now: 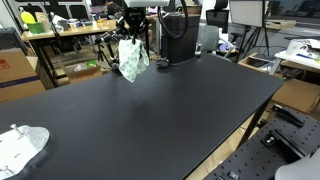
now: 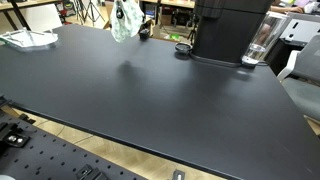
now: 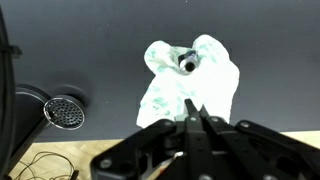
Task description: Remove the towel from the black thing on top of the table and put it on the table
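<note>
The towel (image 2: 123, 22) hangs close to the table's edge, so my gripper needs to move away from that edge next and go down over the bare black table to release it.
A white towel with a green pattern (image 1: 131, 58) hangs in the air from my gripper (image 1: 130, 38) above the far part of the black table (image 1: 150, 110). In an exterior view the towel (image 2: 123, 22) hangs off the gripper (image 2: 124, 5) near the table's far left edge. In the wrist view my gripper (image 3: 192, 112) is shut on the towel (image 3: 190, 80), which dangles below the fingers over the dark table top. The black thing, a tall black machine (image 2: 228, 28), stands on the table apart from the towel.
A pale plastic stand (image 1: 20, 145) lies at the table's corner, also seen in an exterior view (image 2: 28, 38). A clear glass (image 2: 258, 48) stands beside the black machine. A round metal strainer-like piece (image 3: 66, 111) lies on the table. Cluttered desks stand behind.
</note>
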`<state>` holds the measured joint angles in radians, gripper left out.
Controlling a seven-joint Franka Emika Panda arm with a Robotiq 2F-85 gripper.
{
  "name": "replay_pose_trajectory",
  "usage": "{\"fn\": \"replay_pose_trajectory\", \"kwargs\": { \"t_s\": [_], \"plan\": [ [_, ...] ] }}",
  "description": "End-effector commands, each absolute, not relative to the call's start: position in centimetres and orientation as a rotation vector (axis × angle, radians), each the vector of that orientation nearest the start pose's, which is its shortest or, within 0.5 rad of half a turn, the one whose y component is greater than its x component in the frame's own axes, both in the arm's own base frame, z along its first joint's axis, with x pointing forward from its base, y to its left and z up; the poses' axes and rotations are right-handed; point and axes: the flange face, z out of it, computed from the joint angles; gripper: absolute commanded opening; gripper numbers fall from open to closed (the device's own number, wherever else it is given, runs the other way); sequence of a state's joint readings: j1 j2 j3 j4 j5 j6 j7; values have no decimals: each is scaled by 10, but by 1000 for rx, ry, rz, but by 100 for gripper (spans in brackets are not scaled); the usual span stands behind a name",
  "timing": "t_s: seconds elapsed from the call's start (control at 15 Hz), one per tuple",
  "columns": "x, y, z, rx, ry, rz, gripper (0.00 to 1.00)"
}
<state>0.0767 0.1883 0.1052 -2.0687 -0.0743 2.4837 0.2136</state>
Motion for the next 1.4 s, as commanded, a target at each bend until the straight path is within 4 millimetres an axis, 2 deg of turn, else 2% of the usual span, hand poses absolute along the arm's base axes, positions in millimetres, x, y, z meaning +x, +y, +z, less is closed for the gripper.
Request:
{"fn": "replay_pose_trajectory", "kwargs": {
  "t_s": [0.0, 0.2, 0.4, 0.53, 0.73, 1.0, 1.2, 1.33],
  "plan": [
    [570, 110, 389, -3094, -19, -370, 0],
    [543, 116, 399, -3085, -46, -339, 0],
    [504, 129, 399, -3073, -121, -249, 0],
    [476, 143, 390, -3061, -202, -156, 0],
    [446, 162, 369, -3082, -285, -52, 0],
    [438, 168, 341, -3145, -233, -147, 0],
    [442, 160, 327, -3177, -164, -317, 0],
    [445, 151, 316, -3212, -122, -371, 0]
  ]
}}
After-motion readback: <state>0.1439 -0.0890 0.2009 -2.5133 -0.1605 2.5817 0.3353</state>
